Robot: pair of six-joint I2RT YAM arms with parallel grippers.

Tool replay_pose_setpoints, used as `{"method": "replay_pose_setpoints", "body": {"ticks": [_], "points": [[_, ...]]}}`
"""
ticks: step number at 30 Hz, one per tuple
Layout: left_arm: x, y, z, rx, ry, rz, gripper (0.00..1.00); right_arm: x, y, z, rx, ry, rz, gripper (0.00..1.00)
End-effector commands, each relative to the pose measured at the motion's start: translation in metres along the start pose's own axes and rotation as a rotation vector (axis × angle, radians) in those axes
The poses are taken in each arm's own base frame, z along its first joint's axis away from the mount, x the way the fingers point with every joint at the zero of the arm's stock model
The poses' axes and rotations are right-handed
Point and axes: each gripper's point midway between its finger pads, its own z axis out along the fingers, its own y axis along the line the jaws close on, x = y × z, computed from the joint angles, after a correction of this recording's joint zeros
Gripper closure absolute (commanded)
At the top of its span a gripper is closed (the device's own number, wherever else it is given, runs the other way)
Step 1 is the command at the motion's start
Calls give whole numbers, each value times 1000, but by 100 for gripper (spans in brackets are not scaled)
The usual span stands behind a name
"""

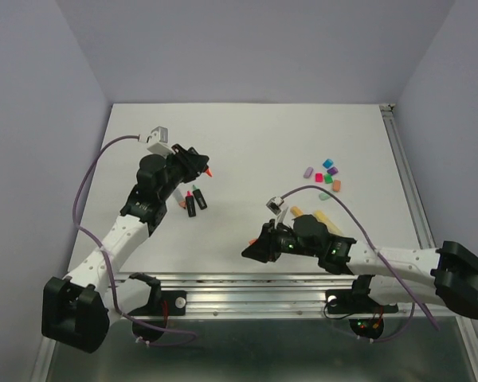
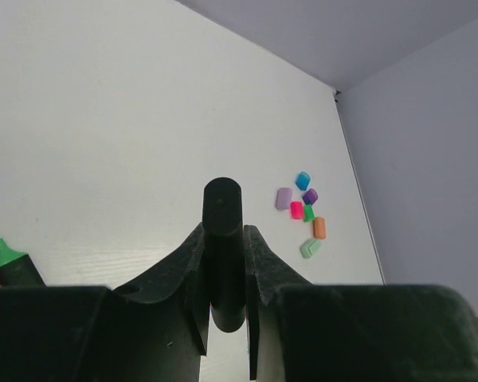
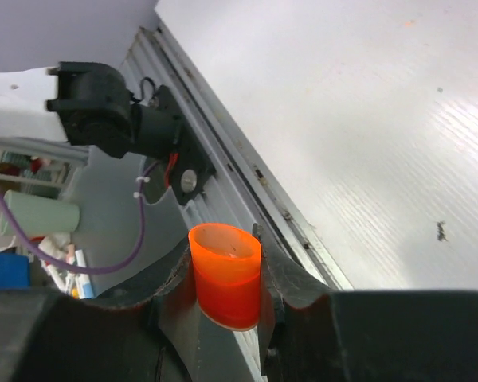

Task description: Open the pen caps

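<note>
Next, my right gripper moves outward, to its right in the top view, and releases the orange cap, since bare tabletop beside the loose caps lies there.
My left gripper (image 1: 201,165) (image 2: 223,231) is shut on a black highlighter barrel (image 2: 223,239) and holds it above the table; the barrel's bare orange tip (image 1: 210,171) sticks out. My right gripper (image 1: 251,251) (image 3: 225,239) is shut on an orange pen cap (image 3: 225,274), open end up, over the white table top, short of the near rail. Several loose pen caps (image 1: 327,175) in purple, blue, pink, green, orange and mint lie in a cluster at the right of the table. They also show in the left wrist view (image 2: 303,208).
Two uncapped black highlighters (image 1: 196,200) lie on the table below my left gripper; one has a green tip (image 2: 8,261). Pastel barrels (image 1: 315,215) lie by my right arm. A metal rail (image 3: 247,171) runs along the near edge.
</note>
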Motion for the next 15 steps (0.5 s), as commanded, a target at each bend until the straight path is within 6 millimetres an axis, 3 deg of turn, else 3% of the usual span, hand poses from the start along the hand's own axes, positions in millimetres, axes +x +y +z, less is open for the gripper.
{"method": "replay_pose_setpoints", "body": {"ticks": [1, 3, 6, 8, 9, 12, 13, 15], "points": [[1, 2, -15, -5, -1, 37, 100, -38, -38, -3, 293, -126, -12, 99], [5, 14, -18, -69, 13, 23, 100, -55, -48, -6, 394, -159, -7, 99], [19, 60, -22, -297, 57, 20, 100, -81, -99, -25, 596, -205, 47, 99], [23, 78, -22, -390, 74, 30, 100, -86, -126, -36, 677, -198, 87, 99], [21, 89, -25, -456, 72, 40, 100, -104, -140, -46, 728, -236, 104, 99], [22, 106, -24, -556, 97, 69, 100, -112, -175, -63, 899, -235, 91, 99], [22, 110, -24, -576, 103, 75, 100, -126, -185, -72, 949, -253, 87, 99], [25, 120, -21, -622, 119, 86, 100, -129, -204, -75, 998, -230, 98, 99]]}}
